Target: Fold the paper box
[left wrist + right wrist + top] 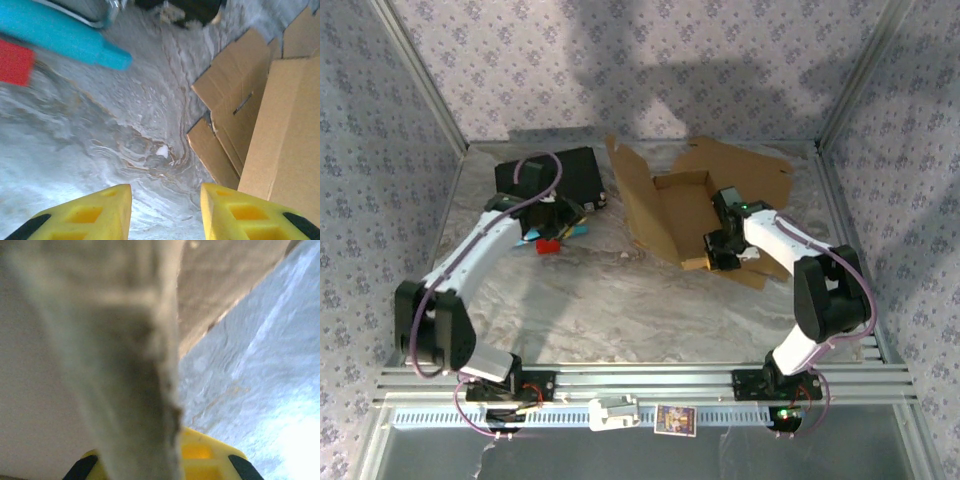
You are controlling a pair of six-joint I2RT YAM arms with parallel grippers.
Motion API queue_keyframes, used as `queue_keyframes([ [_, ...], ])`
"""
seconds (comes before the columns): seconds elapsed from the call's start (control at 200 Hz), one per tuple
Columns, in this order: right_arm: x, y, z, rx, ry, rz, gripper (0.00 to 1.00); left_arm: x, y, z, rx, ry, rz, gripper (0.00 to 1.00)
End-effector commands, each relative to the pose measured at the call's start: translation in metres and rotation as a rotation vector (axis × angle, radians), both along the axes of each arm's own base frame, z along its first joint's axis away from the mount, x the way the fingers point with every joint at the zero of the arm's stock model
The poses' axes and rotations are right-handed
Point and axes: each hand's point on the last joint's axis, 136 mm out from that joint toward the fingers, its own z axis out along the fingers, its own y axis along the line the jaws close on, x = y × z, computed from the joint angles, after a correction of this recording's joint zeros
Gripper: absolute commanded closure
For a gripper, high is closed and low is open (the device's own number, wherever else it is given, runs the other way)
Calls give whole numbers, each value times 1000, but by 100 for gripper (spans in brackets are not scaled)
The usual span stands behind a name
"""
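The right gripper pulls the box slightly back and toward the left arm next, then releases the flap, because it already stands upright.
The paper box is brown cardboard, partly folded, lying right of the table's middle with flaps spread out behind it. My right gripper is at its near right edge, shut on a cardboard flap that runs up between the yellow fingers. My left gripper hovers left of the box, with bare marbled table between them. Its yellow fingers stand apart with nothing between them, and the box's panels show to their right.
A black box sits at the back left behind the left gripper. A red block and a teal object lie beside that gripper. Patterned walls and metal posts close in the table.
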Motion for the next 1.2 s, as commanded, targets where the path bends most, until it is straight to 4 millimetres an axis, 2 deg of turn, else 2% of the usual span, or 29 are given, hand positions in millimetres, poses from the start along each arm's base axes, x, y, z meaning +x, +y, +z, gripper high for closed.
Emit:
queue_keyframes([
  [0.0,-9,24,-2,52,26,-60,100,31,-50,15,-169,-112,-76,59],
  [0.16,-15,42,-10,57,48,-34,100,41,-73,9,-228,-146,-81,59],
  [0.425,-19,57,-18,83,77,-17,100,37,-87,2,-215,-133,-115,59],
  [0.465,-18,58,-18,83,81,-8,90,36,-88,0,-209,-128,-121,59],
  [0.55,-21,60,-18,79,101,15,55,34,-89,-7,-198,-117,-129,59],
  [0.59,-21,61,-14,77,96,23,47,32,-89,-12,-193,-104,-134,59],
  [0.625,-19,60,-9,75,81,28,44,31,-90,-15,-192,-97,-137,58],
  [0.755,-12,50,27,47,-12,68,37,32,-88,-14,-188,-117,-134,59],
  [0.78,-2,51,44,56,-62,80,36,33,-88,-12,-184,-124,-132,59],
  [0.944,18,37,105,-2,-264,210,30,38,-98,1,-193,-149,-166,58],
  [0.974,24,36,116,-23,-313,259,23,38,-101,3,-194,-153,-171,58],
  [1.014,29,34,129,-56,-355,325,22,39,-103,6,-191,-159,-176,58],
  [1.124,47,44,164,-129,-513,564,27,41,-106,12,-186,-171,-177,58],
  [1.194,59,62,192,-164,-646,735,29,43,-108,15,-191,-178,-183,58],
])
